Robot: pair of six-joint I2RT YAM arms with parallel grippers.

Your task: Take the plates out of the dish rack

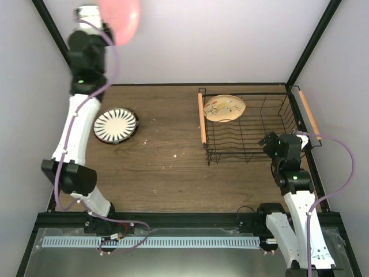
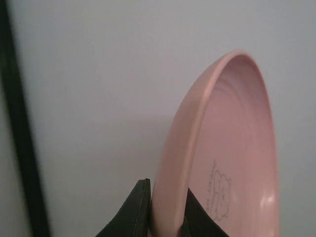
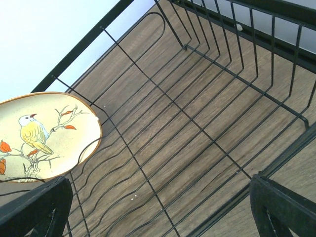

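Next, my left gripper lowers and draws back, tilting the pink plate [image 1: 121, 17] level to release it on top. That is because the striped plate [image 1: 116, 125] lies flat below and back of the gripper.
High at the back left, my left gripper [image 1: 108, 27] is shut on the rim of a pink plate [image 1: 121, 17]. In the left wrist view the black fingers [image 2: 136, 210] pinch the edge of that pink plate [image 2: 232, 148], which is held up in the air in front of the wall. The white plate with black radial stripes [image 1: 115, 125] lies flat on the table at the left. The black wire dish rack [image 1: 251, 157] sits at the right, and a tan plate with a bird print [image 1: 225, 108] leans in its far left corner. My right gripper [image 1: 270, 141] hovers open over the rack's near right side, empty [image 3: 158, 212], with the tan plate [image 3: 42, 136] to its left.
The rack has two wooden rod handles, one on the left [image 1: 202, 118] and one on the right [image 1: 309, 115]. Black frame posts [image 1: 314, 40] rise at the back corners beside pale walls. A few crumbs [image 1: 175, 154] lie mid-table.
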